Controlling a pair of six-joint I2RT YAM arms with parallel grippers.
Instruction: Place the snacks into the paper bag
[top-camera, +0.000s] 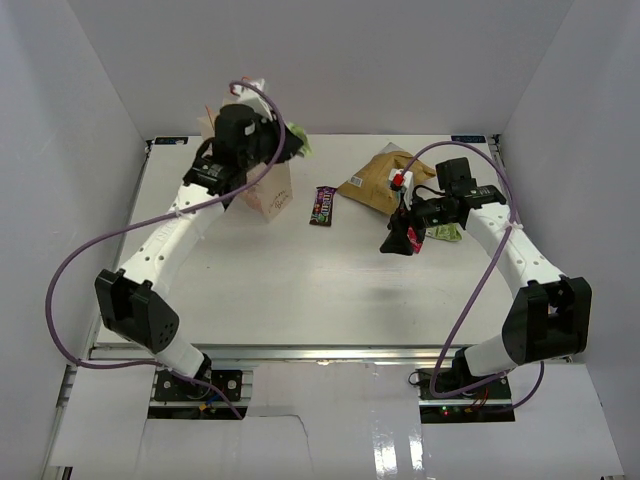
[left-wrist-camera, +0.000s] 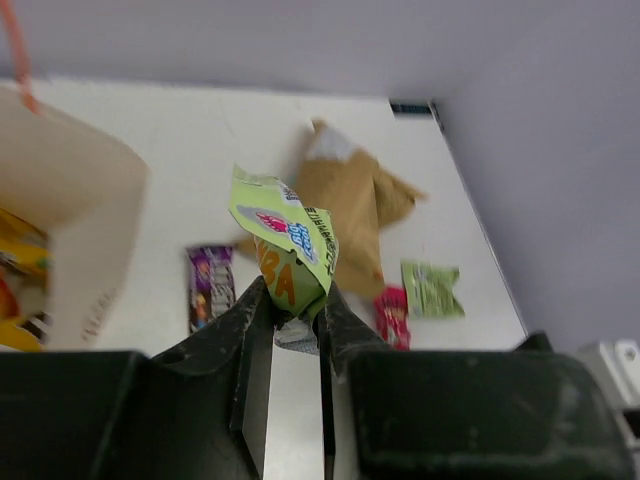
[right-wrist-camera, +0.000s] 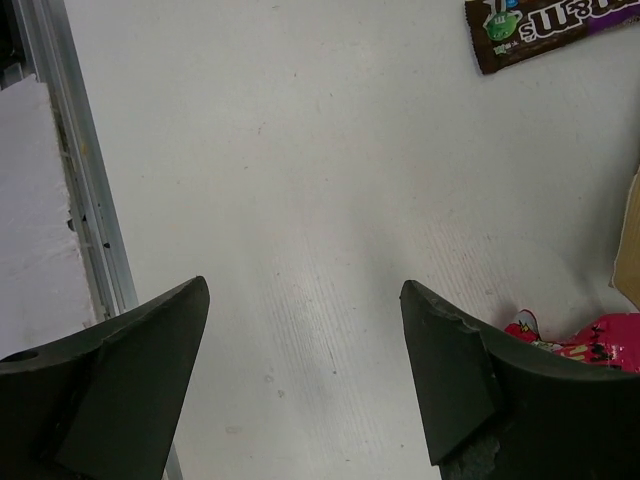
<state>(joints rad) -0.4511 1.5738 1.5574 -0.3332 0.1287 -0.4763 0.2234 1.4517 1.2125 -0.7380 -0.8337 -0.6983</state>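
Observation:
The left gripper carries the packet to the left in the top view toward the paper bag's opening (left-wrist-camera: 35, 205) next, then lowers and releases it.
The cream paper bag (top-camera: 270, 196) stands upright at the back left. My left gripper (top-camera: 283, 146) hovers beside its top, shut on a light green snack packet (left-wrist-camera: 285, 240). Yellow and orange packets (left-wrist-camera: 15, 255) show inside the paper bag (left-wrist-camera: 75, 210). On the table lie a dark brown packet (top-camera: 322, 205), a tan-brown chip bag (top-camera: 381, 181), a red packet (top-camera: 415, 238) and a second green packet (top-camera: 446, 232). My right gripper (right-wrist-camera: 305, 285) is open over bare table, with the red packet (right-wrist-camera: 590, 340) just outside its right finger.
White walls close in the table on the left, back and right. A metal rail (right-wrist-camera: 85, 200) runs along the near edge. The dark brown packet (right-wrist-camera: 530, 28) lies beyond my right gripper (top-camera: 400, 240).

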